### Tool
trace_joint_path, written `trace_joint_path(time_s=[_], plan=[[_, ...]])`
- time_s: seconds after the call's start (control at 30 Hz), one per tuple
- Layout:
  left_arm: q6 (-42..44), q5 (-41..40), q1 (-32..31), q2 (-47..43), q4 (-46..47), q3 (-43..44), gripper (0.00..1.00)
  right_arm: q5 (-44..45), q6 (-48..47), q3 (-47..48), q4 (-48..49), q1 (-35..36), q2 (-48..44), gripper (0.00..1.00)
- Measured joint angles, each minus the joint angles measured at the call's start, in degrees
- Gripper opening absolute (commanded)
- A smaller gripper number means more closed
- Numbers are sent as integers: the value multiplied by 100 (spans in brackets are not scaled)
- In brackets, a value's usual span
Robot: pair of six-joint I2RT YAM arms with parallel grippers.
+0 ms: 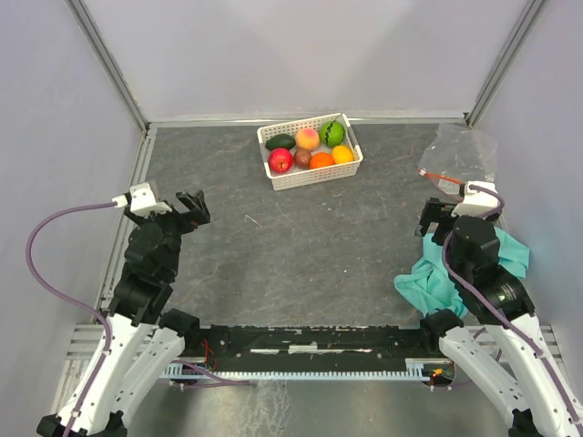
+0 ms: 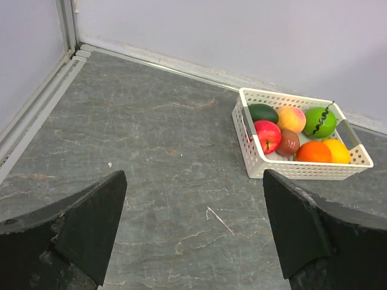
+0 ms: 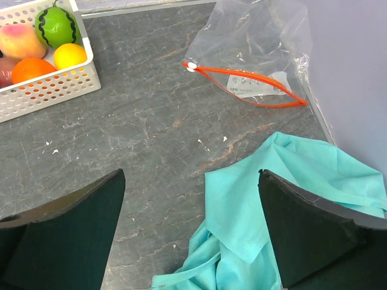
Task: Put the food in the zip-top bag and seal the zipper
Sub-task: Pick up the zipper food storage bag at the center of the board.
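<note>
The zipper's white slider end (image 1: 423,172) (image 3: 192,66) lies atop the bare table, clear of the teal cloth, so my right gripper moves outward and down onto it next.
Several toy fruits lie in a white basket (image 1: 310,177) at the back middle: a red apple (image 1: 281,160), an orange (image 1: 322,161), a peach (image 1: 308,138), a striped green melon (image 1: 332,132) and a dark avocado (image 1: 281,142). They also show in the left wrist view, the apple (image 2: 266,135) nearest. The clear zip-top bag (image 1: 465,150) lies at the back right, its red zipper (image 3: 248,90) facing the near side. My left gripper (image 1: 193,208) is open and empty over bare table. My right gripper (image 1: 435,218) is open and empty above the cloth's edge.
A crumpled teal cloth (image 1: 446,273) lies at the right, near my right arm, and also shows in the right wrist view (image 3: 284,199). Grey walls and metal rails bound the table on three sides.
</note>
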Motion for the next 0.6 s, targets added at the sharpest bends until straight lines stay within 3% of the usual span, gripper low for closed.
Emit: trace_joint_path(time_s=[0.3,0.6], plan=[[146,140,0,59,227,-140,99,144,42,-105,160,0,52,99],[157,179,-90,-332,321,-457,100,527,407,-105,229,0,748,99]])
